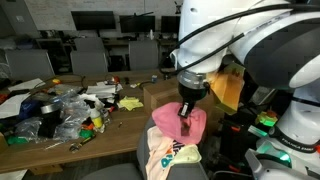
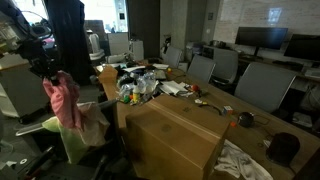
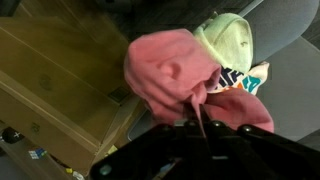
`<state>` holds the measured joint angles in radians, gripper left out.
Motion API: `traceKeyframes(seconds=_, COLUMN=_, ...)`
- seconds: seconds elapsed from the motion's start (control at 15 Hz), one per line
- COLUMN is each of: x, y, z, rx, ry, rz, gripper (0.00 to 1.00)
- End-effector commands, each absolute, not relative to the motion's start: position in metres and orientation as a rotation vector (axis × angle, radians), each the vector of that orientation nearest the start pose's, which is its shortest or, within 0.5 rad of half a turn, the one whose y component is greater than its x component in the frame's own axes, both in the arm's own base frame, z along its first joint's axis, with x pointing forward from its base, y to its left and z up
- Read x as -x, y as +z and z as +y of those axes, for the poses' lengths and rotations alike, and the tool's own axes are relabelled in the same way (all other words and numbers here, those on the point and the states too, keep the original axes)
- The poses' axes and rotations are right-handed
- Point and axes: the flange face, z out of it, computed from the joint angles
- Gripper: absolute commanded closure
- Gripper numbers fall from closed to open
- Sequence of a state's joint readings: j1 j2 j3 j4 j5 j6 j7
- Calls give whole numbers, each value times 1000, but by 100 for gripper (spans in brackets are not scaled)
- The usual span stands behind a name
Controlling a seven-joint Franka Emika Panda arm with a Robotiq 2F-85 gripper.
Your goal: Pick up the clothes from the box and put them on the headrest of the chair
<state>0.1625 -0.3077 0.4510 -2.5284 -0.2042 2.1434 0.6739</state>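
The pink garment's held fold still hangs above the top of the chair. My gripper needs to move down over the chair's headrest, beside the yellow-green garment, to release the pink garment.
My gripper [image 3: 200,124] is shut on a thin fold of the pink garment [image 3: 165,70], which hangs from it over the grey chair [image 3: 292,62]. In both exterior views the pink garment [image 1: 181,124] [image 2: 64,101] dangles just above the headrest [image 2: 97,122]. The pale yellow-green garment [image 3: 226,40] and the white printed garment [image 3: 240,78] lie draped on the chair top right beside it. An exterior view shows the same two garments [image 1: 166,150] under the pink one. The brown cardboard box [image 2: 180,140] stands next to the chair and also shows in the wrist view [image 3: 50,80].
A long table [image 1: 70,130] carries clear plastic bags and small colourful clutter [image 1: 70,108]. Other grey office chairs [image 2: 262,85] and monitors [image 1: 92,19] stand behind. A white cloth [image 2: 240,160] lies by the box's near corner.
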Motion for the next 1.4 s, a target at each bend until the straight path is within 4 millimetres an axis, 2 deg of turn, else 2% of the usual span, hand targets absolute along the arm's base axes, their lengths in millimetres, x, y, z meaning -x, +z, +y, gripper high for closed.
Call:
traceKeyframes(seconds=0.0, x=-358, y=364, z=259, rx=3463, ry=-107, rz=-212, gripper=99)
traceKeyframes(seconds=0.27, x=-363, y=355, z=280, rx=3465, ry=-84, rz=-314, gripper=99)
traceKeyframes(seconds=0.47, x=-374, y=347, z=283, rx=3462, ry=-25, rz=-310, gripper=99)
traceKeyframes(seconds=0.73, x=-394, y=334, z=268, rx=3473, ry=73, rz=-228, gripper=99)
traceKeyframes(seconds=0.93, x=-407, y=316, z=253, rx=3477, ry=176, rz=-163, gripper=99)
traceKeyframes(seconds=1.2, x=-417, y=293, z=239, rx=3470, ry=302, rz=-99, gripper=99)
traceKeyframes(seconds=1.33, x=-417, y=287, z=239, rx=3466, ry=340, rz=-101, gripper=99)
